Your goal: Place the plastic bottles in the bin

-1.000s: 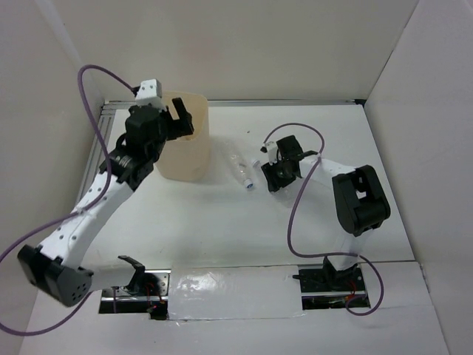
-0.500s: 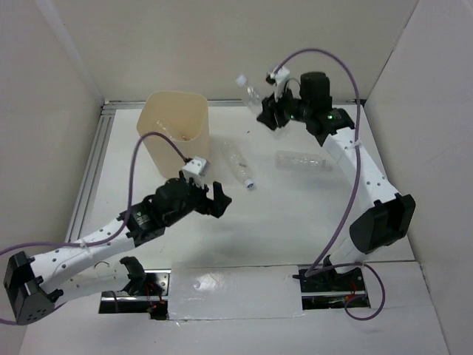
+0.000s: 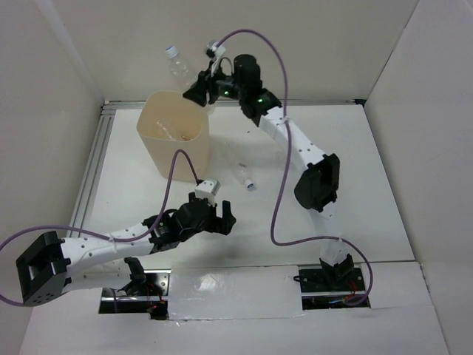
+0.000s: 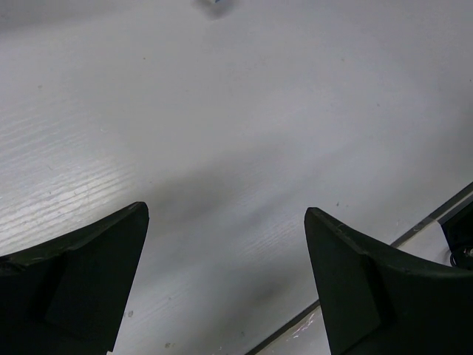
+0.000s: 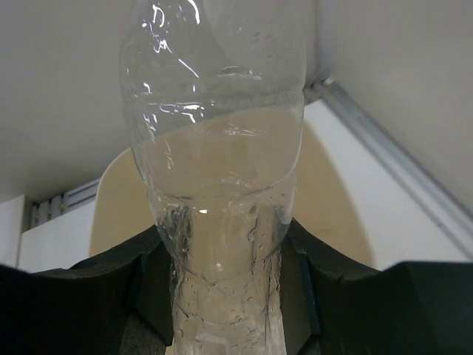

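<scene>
The left gripper reaches outward and to the right in the top view next, down over the bottle's neck (image 3: 247, 180). The bottle beside the bin (image 3: 164, 150) lies cap toward that gripper.
The cream bin (image 3: 164, 150) stands at the back left of the table, with a clear bottle (image 3: 176, 133) lying inside it. My right gripper (image 3: 201, 90) is shut on a clear white-capped bottle (image 3: 177, 65) and holds it above the bin's back rim. In the right wrist view that bottle (image 5: 222, 185) is pinched between my fingers (image 5: 111, 288), with the bin (image 5: 336, 200) behind it. Another clear bottle (image 3: 242, 173) lies on the table right of the bin. My left gripper (image 3: 219, 220) is open and empty, low over bare table (image 4: 225, 281).
White walls enclose the table on three sides. A metal rail (image 3: 94, 159) runs along the left edge. My right arm (image 3: 299, 151) stretches across the back right of the table. The table's front edge strip (image 4: 429, 222) shows beside my left fingers.
My right gripper has carried the bottle left, from the back middle to above the bin's rim. My left gripper has moved a long way right, nearer and down, still open.
</scene>
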Available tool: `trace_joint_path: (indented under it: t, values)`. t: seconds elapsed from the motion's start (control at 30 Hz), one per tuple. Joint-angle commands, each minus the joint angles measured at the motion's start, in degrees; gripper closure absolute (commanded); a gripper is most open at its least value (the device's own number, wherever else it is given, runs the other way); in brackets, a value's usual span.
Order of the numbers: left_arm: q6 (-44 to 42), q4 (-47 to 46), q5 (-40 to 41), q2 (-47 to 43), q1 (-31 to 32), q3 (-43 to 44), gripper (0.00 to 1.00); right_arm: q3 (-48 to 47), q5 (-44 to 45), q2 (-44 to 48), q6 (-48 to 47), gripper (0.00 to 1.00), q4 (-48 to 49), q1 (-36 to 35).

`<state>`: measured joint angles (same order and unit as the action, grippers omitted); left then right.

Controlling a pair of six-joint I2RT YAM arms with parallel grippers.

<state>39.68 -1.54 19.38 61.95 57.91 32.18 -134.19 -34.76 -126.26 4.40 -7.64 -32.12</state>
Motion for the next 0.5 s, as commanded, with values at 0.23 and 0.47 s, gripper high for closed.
trace_joint_path:
  t: [0.23,0.47]
  values:
    - [2.94,-5.40,4.08,4.67,2.21,3.23,0.01,-4.50,-2.68,-3.65,5.72,0.12,6.59,-3.48]
    - [5.14,-5.40,11.38,11.95,1.59,10.34,0.01,-6.51,-2.16,1.01,3.25,0.00,3.61,-1.46]
